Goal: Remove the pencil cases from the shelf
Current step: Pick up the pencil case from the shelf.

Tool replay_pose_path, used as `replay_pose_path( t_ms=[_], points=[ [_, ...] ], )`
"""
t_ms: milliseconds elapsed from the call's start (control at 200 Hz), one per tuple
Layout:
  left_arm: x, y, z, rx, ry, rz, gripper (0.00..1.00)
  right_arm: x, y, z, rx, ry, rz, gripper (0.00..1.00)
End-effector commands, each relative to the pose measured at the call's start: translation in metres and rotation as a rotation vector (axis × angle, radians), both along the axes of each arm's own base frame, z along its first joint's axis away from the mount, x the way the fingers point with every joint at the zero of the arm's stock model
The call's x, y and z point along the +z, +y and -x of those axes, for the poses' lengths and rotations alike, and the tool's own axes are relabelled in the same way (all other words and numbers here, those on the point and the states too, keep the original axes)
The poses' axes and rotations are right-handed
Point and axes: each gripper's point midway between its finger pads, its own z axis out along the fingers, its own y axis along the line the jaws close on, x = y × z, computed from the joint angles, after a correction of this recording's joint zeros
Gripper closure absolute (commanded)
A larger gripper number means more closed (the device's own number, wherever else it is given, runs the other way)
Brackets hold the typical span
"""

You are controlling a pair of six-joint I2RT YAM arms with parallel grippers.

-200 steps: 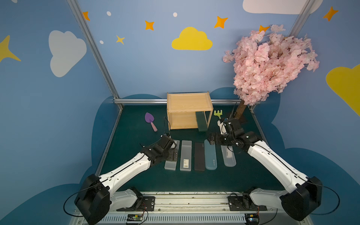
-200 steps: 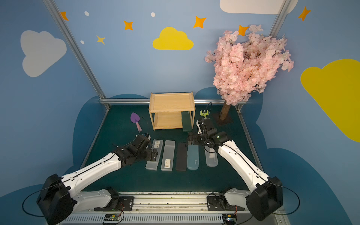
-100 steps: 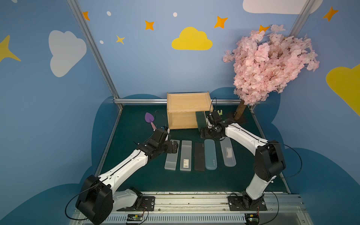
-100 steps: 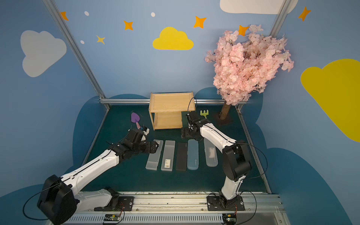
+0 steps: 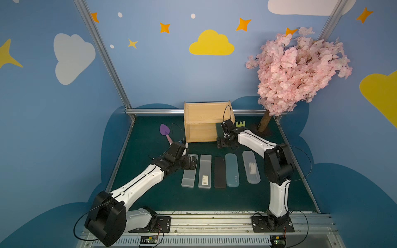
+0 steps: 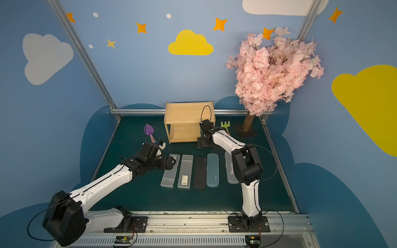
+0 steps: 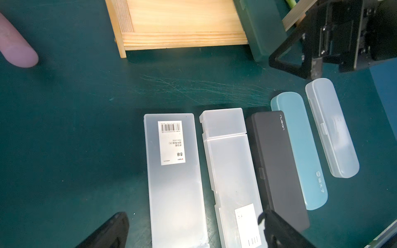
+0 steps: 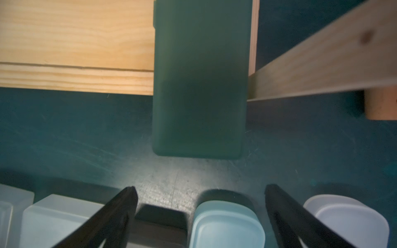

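Note:
The green case's near end [image 8: 198,134] sticks out past the shelf's front edge. My right gripper will next move down and outward over that end and close on the case's long sides.
The light-wood shelf [image 5: 206,122] stands at the back of the mat. A dark green pencil case [image 8: 199,85] lies on its lower tier at the right end and sticks out over the front edge; it also shows in the left wrist view [image 7: 260,28]. Five pencil cases lie in a row on the mat: two frosted grey [image 5: 189,171] [image 5: 205,171], black [image 5: 220,171], teal [image 5: 232,169] and clear [image 5: 251,166]. My right gripper [image 8: 199,192] is open just short of the green case's near end. My left gripper [image 5: 193,162] hangs open above the leftmost frosted case, holding nothing.
A purple toy trowel [image 5: 165,131] lies left of the shelf and a green toy rake [image 5: 240,124] right of it. A pink blossom tree [image 5: 296,70] rises at the back right on its trunk [image 5: 265,122]. Blue walls and a metal rail close in the mat.
My right arm has swung from above the clear case back to the shelf's right front corner, facing the green case. The left gripper has barely shifted.

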Motion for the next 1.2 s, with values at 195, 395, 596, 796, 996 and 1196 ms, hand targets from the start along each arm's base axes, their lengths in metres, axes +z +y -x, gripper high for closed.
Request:
replay_pose_path(
  t_ms=[195,395,596,796,996,1196],
  points=[
    [-0.011,0.004,0.004,-0.006,0.027,-0.022,0.00,-0.014,0.006,-0.015,0.000,-0.008,0.041,0.02],
    [-0.008,0.005,0.004,-0.002,0.021,-0.021,0.00,-0.020,0.012,-0.019,-0.003,-0.009,0.038,0.02],
    [-0.009,0.008,0.005,0.007,0.021,-0.028,0.00,-0.028,0.016,-0.021,-0.005,-0.007,0.042,0.02],
    [-0.005,0.009,0.006,0.012,0.014,-0.016,0.00,-0.033,0.019,-0.024,-0.012,-0.011,0.047,0.02],
    [-0.002,0.012,0.006,0.020,0.006,-0.014,0.00,-0.034,0.021,-0.027,-0.017,-0.018,0.045,0.04],
    [0.000,0.014,0.007,0.027,0.000,-0.010,0.00,-0.032,0.022,-0.030,-0.013,-0.024,0.042,0.23]
  ],
)
